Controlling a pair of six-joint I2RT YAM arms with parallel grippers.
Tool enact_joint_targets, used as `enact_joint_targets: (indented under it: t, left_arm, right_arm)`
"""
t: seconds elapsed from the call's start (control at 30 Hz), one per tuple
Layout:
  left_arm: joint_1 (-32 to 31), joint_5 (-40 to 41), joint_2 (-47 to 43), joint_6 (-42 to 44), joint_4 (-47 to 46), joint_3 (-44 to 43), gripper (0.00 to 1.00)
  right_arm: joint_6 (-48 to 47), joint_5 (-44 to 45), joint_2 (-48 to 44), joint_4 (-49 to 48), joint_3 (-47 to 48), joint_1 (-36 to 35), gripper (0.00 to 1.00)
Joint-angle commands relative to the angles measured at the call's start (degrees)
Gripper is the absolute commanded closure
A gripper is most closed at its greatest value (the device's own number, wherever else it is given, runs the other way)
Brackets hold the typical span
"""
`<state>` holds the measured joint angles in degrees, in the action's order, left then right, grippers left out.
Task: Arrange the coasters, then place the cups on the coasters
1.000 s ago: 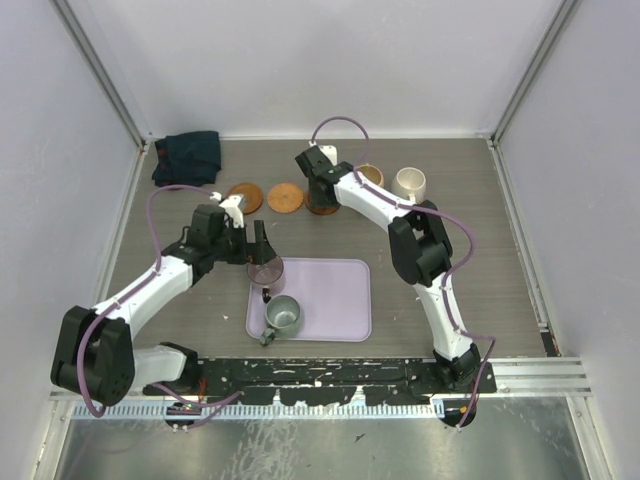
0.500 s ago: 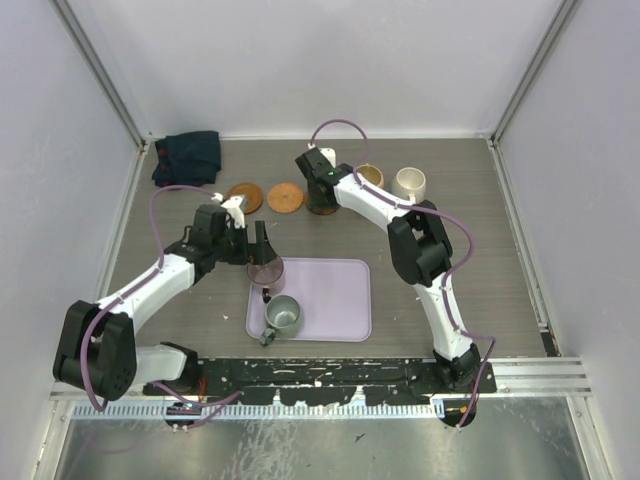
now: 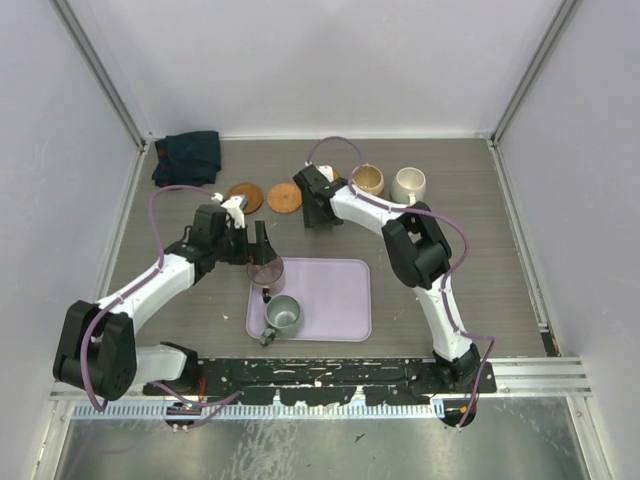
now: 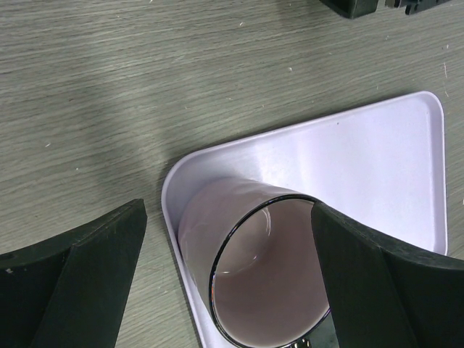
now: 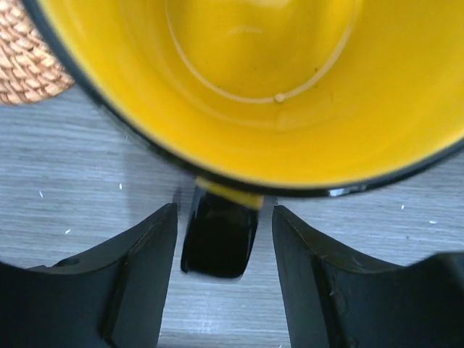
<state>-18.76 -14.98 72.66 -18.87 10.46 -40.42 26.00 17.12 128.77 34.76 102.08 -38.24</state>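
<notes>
Next I will move my left gripper back past the mauve cup's rim and bring it down to close around the cup's black handle, because the handle sticks out toward the base.
A yellow-lined cup fills the right wrist view, its black handle between the fingers of my right gripper, which is open with a gap on each side. In the top view this gripper covers the cup, and what lies beneath the cup is hidden. A woven coaster lies beside it. Two coasters sit left of it. My left gripper is open around the mauve cup on the tray's corner. The grey-green cup stands on the tray. Tan and cream cups stand at the back.
The lavender tray lies at the centre front. A dark blue cloth is bunched in the back left corner. Grey walls with metal posts close in the table on three sides.
My right gripper's fingers have spread apart from the yellow cup's handle, and the wrist has shifted slightly. The left arm and the mauve cup have not moved.
</notes>
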Motion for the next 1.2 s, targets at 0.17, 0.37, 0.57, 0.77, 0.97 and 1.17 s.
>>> enact_joint_targets:
  t: [0.17, 0.37, 0.57, 0.77, 0.97, 1.17]
  left_arm:
    - [-0.29, 0.27, -5.92, 0.13, 0.16, -2.38, 0.02]
    - [-1.09, 3.65, -13.27, 0.77, 6.17, -1.47, 0.02]
    - [-5.99, 8.82, -19.80, -2.05, 12.56, 0.71, 0.02]
    - [-11.98, 14.56, -21.10, -4.15, 14.41, 2.42, 0.02]
    - [-15.93, 16.00, -20.37, -4.07, 13.32, 3.77, 0.02]
    - [-18.38, 19.41, -18.66, -4.96, 12.26, 4.80, 0.02]
  right_arm:
    - [-0.34, 2.45, -12.75, -3.77, -6.01, -2.58, 0.39]
    - [0.07, 3.56, -22.16, -6.25, -15.40, -3.22, 0.38]
    - [0.76, 3.96, -30.96, -9.41, -24.69, -3.33, 0.38]
    - [1.07, 3.05, -38.94, -14.81, -32.67, -3.50, 0.39]
    - [0.82, 3.20, -44.77, -19.57, -40.57, -3.92, 0.40]
    - [0.61, 3.62, -46.87, -20.47, -43.61, -4.29, 0.41]
